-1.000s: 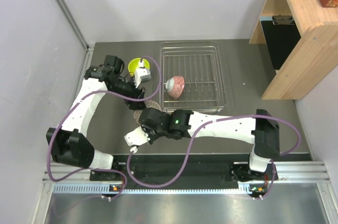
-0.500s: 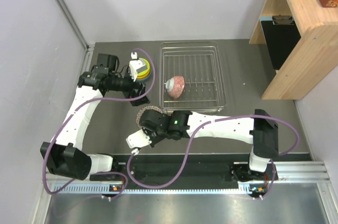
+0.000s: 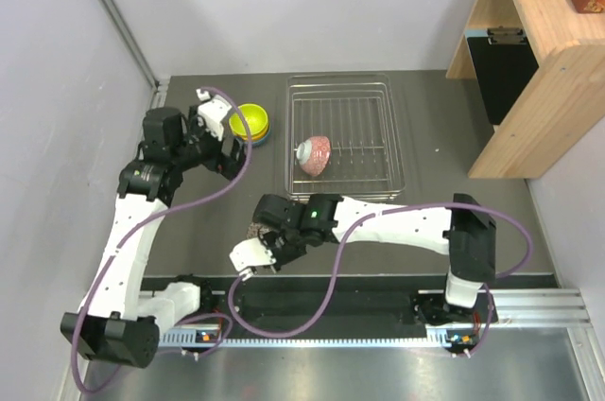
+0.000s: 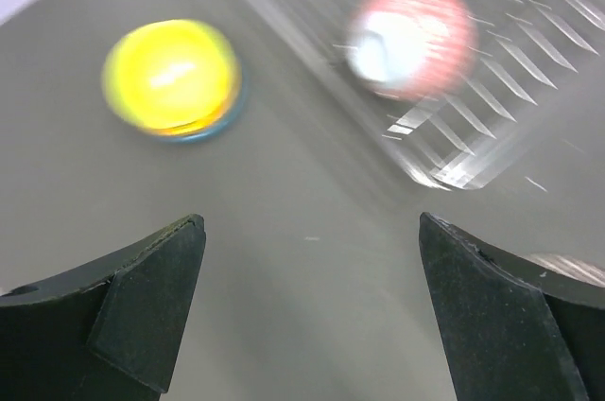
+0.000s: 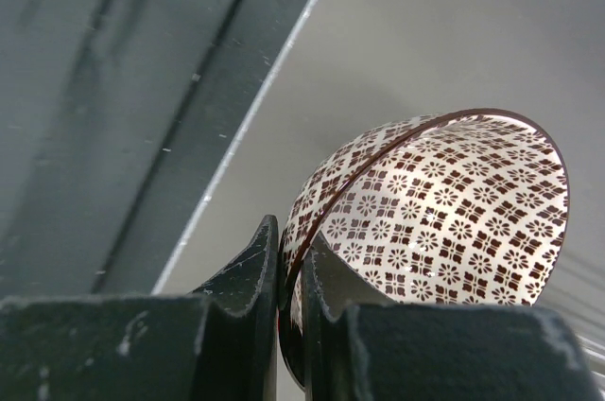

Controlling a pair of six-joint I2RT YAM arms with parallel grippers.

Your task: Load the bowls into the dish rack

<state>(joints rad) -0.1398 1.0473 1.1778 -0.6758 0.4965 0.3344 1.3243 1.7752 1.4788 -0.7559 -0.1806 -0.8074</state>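
The rack's wires beside the pinkish-red bowl are empty, so the robot's right gripper should swing outward and to the right in the top view and release its bowl on them.
The dish rack point(image 3: 378, 113) of silver wire stands at the back middle, with a pinkish-red patterned bowl point(image 3: 313, 154) point(image 4: 416, 37) tipped on its side inside. Left of the rack, a lime-yellow bowl point(image 3: 250, 121) point(image 4: 172, 75) tops a stack with an orange and a blue rim under it. My left gripper point(image 3: 230, 155) point(image 4: 312, 259) hangs open and empty just left of that stack. Near the front of the table my right gripper point(image 3: 267, 233) point(image 5: 291, 269) is shut on the rim of a white bowl with a brownish pattern point(image 3: 254, 229) point(image 5: 444, 202), holding it tilted.
A wooden shelf unit point(image 3: 539, 61) stands at the right of the table. A wall point(image 3: 57, 89) runs along the left side. The black and metal base rail point(image 3: 331, 302) point(image 5: 142, 108) lies along the near edge, close to the right gripper.
My left gripper opened wide and drew back to the left, away from the stack of bowls. The right gripper shifted slightly toward the near edge, still holding the patterned bowl.
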